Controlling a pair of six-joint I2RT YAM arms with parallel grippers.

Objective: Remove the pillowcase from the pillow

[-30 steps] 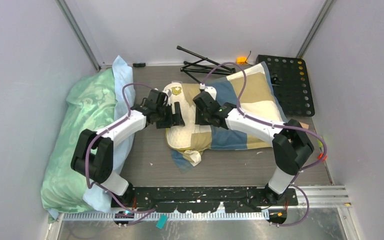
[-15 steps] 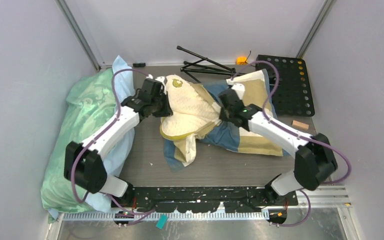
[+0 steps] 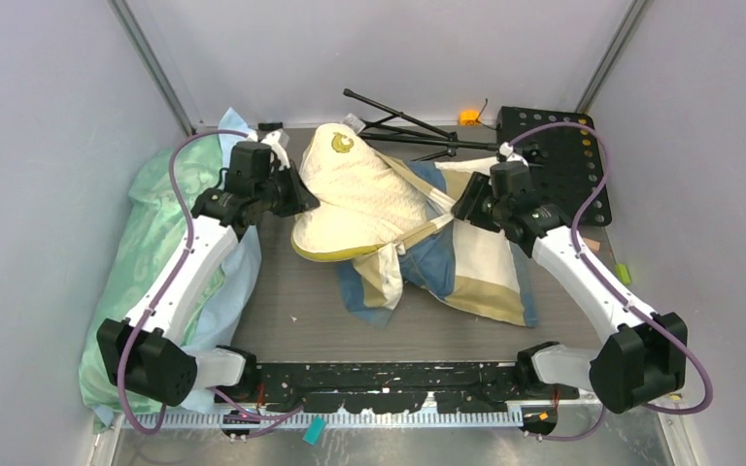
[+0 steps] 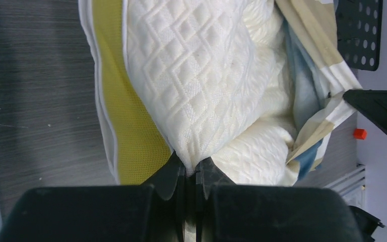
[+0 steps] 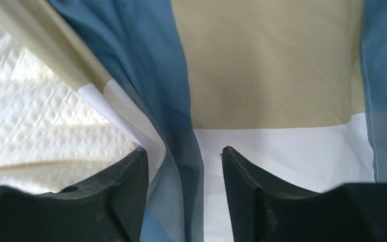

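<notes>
My left gripper pulls toward the mint-green pillow next, then moves down and back over the bare tabletop and releases, with the pillow's other end still in the pillowcase (image 3: pixel 491 262).
The cream quilted pillow (image 3: pixel 359 194) lies mid-table, most of it out of the blue, tan and white pillowcase (image 3: pixel 491 262), which trails to its right and front. My left gripper (image 3: pixel 296 199) is shut on a pinch of the pillow's cover at its left end. In the left wrist view the gripper (image 4: pixel 190 169) nips the pillow (image 4: pixel 201 75) beside the yellow-green edge (image 4: pixel 126 126). My right gripper (image 3: pixel 461 209) stands open over the pillowcase. In the right wrist view a loose blue fold of the pillowcase (image 5: pixel 262 75) runs between the gripper's (image 5: pixel 184 156) spread fingers, with the pillow (image 5: pixel 40 126) at left.
A mint-green pillow with light blue cloth (image 3: pixel 165 233) fills the left side against the wall. A folded black tripod (image 3: pixel 398 121) and a black perforated board (image 3: pixel 559 160) lie at the back and back right. Walls close in on three sides.
My left gripper shut on the pillow and drew it back and left, out of the pillowcase. My right gripper moved right with the pillowcase and then opened.
</notes>
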